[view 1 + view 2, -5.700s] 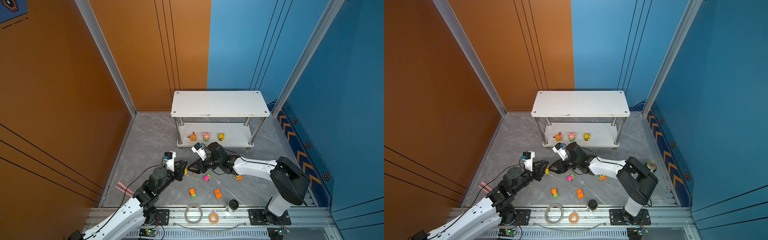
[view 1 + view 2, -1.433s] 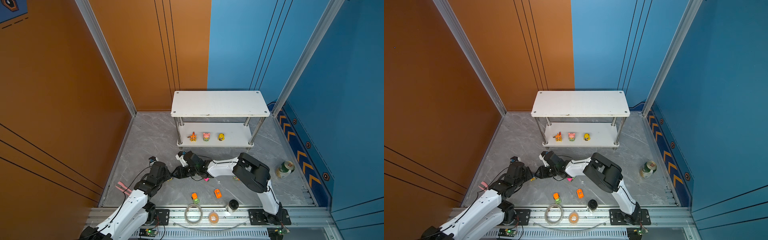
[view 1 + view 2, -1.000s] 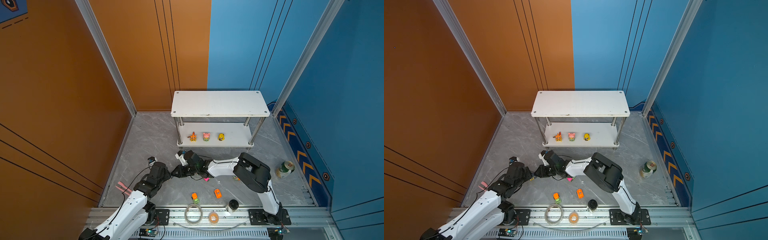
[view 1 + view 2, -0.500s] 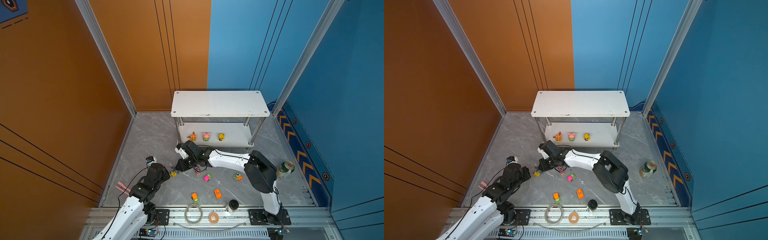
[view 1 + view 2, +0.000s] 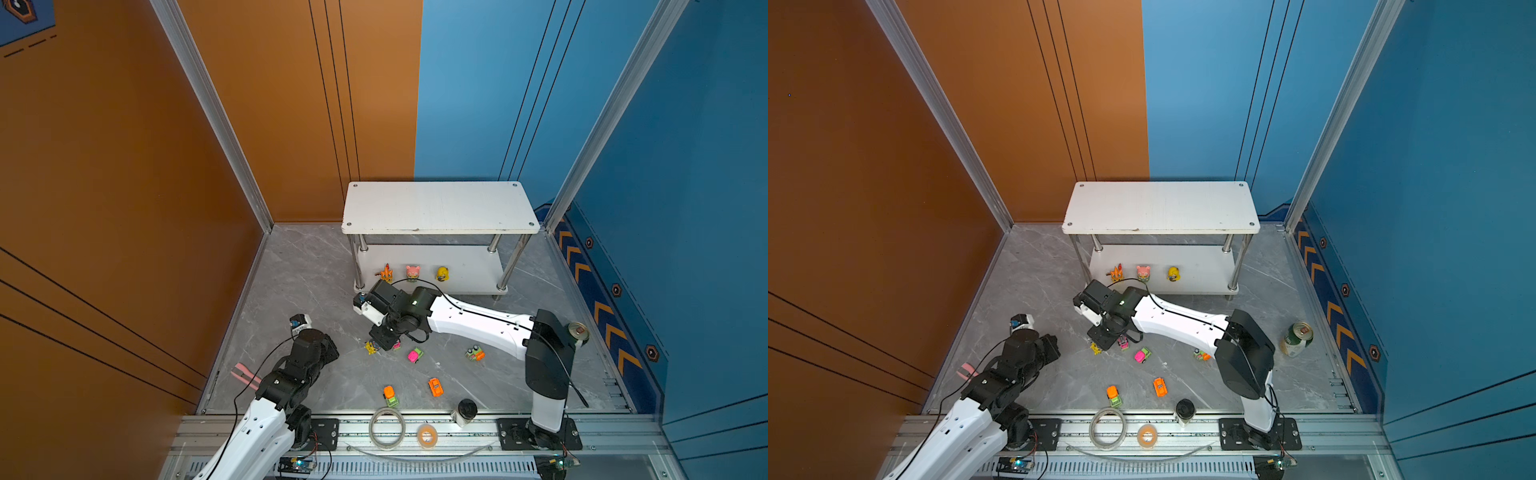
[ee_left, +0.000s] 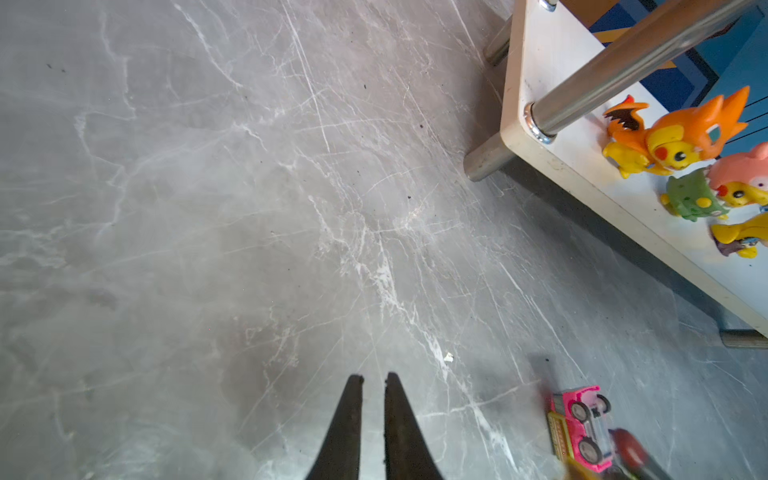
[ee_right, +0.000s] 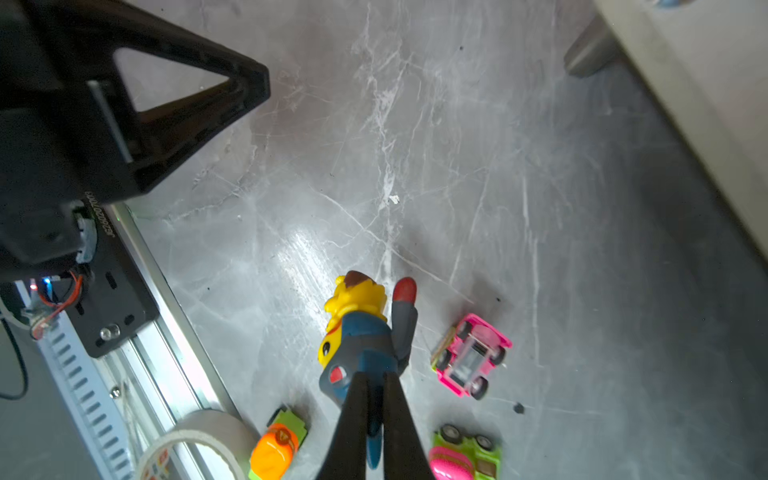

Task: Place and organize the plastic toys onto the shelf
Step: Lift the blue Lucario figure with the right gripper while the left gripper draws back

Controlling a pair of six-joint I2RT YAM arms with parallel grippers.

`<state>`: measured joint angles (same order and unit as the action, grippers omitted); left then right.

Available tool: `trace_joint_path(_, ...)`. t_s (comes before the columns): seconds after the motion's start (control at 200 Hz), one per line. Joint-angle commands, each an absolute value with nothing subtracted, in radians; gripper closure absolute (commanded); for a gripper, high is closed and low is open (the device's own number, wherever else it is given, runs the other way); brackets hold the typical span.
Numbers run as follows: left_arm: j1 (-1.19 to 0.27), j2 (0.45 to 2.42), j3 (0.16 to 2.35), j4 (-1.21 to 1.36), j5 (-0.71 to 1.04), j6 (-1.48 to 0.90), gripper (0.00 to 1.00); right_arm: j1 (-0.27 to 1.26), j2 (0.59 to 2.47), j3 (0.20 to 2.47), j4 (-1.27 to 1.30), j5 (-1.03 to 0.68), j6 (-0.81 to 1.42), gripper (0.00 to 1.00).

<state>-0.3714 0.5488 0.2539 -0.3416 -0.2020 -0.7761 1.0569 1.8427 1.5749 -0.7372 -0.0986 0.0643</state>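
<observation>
Clear floor is below my right gripper beyond both pink cars, so it should next move toward the green can, past those cars, and down to release the blue-grey figurine.
My right gripper (image 7: 376, 380) is shut on a blue-grey figurine (image 7: 357, 332) with a yellow face, low over the grey floor. In both top views it sits mid-floor (image 5: 380, 340) (image 5: 1102, 343), in front of the shelf (image 5: 440, 208). An orange figurine (image 5: 386, 273), a pink one (image 5: 412, 272) and a yellow one (image 5: 442, 273) stand on the lower board. Beside the held figurine lies a pink car (image 7: 471, 357), wheels up. Other cars (image 5: 435, 386) (image 5: 390, 395) (image 5: 475, 353) are scattered on the floor. My left gripper (image 6: 374, 377) is nearly closed and holds nothing, off to the left (image 5: 328, 351).
Two tape rolls (image 5: 386, 428) (image 5: 427, 436) and a black-lidded cup (image 5: 466, 411) rest on the front rail. A green can (image 5: 577, 334) stands at the right, behind the right arm. A pink object (image 5: 245, 376) lies by the left wall. Chrome posts (image 6: 623, 70) edge the shelf.
The two grippers were close together a second ago and have parted. The left arm has drawn back to the front left. The right gripper has shifted right with the figurine in it.
</observation>
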Motion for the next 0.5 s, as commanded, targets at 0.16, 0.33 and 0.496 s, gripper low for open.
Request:
trace_joint_path(0.16, -0.365, 0.582, 0.223, -0.276, -0.159, -0.782, 0.85, 1.092, 1.652, 1.485, -0.848, 0.125, -0.212, 1.0)
trace_joint_path(0.33, -0.374, 0.613, 0.216, -0.226, -0.14, -0.786, 0.85, 1.091, 1.558, 1.382, -0.895, 0.241, -0.315, 1.0)
trace_joint_path(0.496, -0.392, 0.646, 0.225, -0.2, -0.138, -0.784, 0.85, 1.065, 1.545, 1.265, -0.909, 0.339, -0.38, 1.0)
